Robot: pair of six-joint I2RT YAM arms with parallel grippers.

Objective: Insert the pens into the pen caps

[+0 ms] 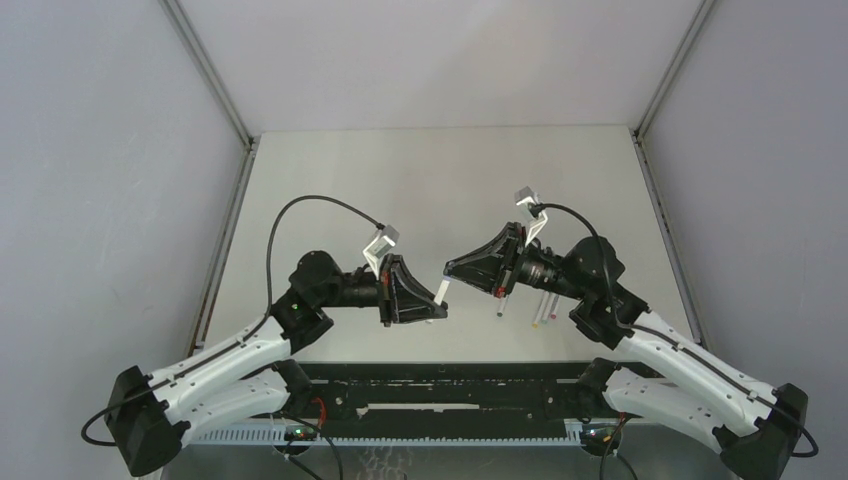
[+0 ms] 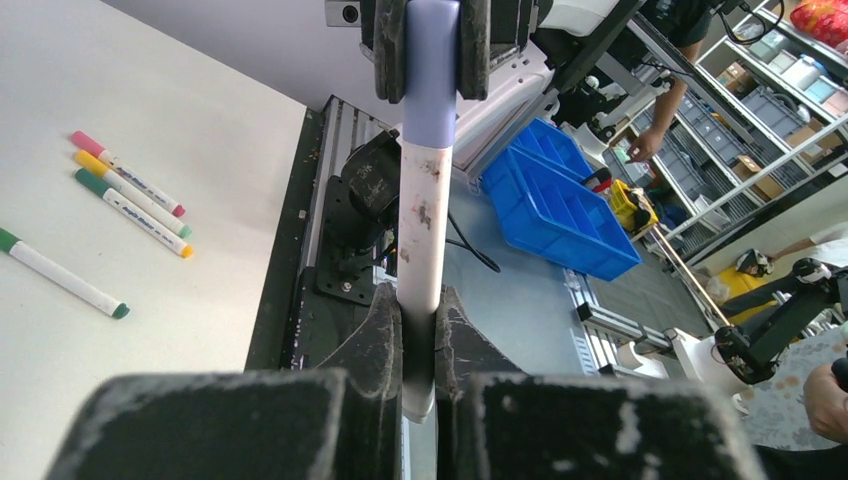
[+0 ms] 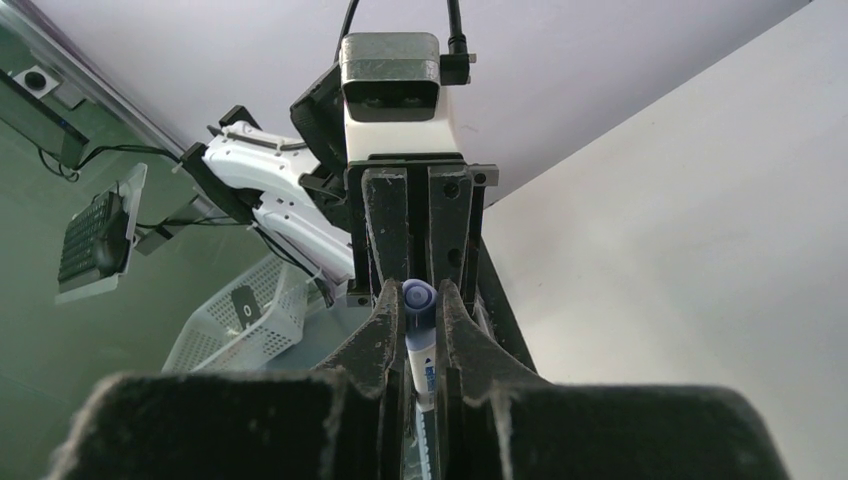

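Note:
I will move my right gripper away from the left gripper, then lower it to the gap (image 1: 520, 306) between the lone green pen and grouped pens.
My left gripper (image 2: 418, 312) is shut on the lower end of a white pen (image 2: 422, 230). The pen's upper end sits in a lavender-blue pen cap (image 2: 432, 85), which is pinched between my right gripper's fingers (image 2: 390, 50). In the right wrist view my right gripper (image 3: 418, 305) is shut on that cap (image 3: 418, 297), with the white barrel (image 3: 424, 375) running down between the jaws. In the top view both grippers, left (image 1: 432, 308) and right (image 1: 453, 270), meet above the table's front middle with the pen (image 1: 442, 291) between them.
Several capped pens lie on the table by my right arm (image 1: 540, 310): pink (image 2: 125, 172), yellow (image 2: 135, 205), and green (image 2: 60, 275) ones show in the left wrist view. The table's front rail (image 1: 430, 385) lies just below the grippers. A blue bin (image 2: 560, 200) stands off the table.

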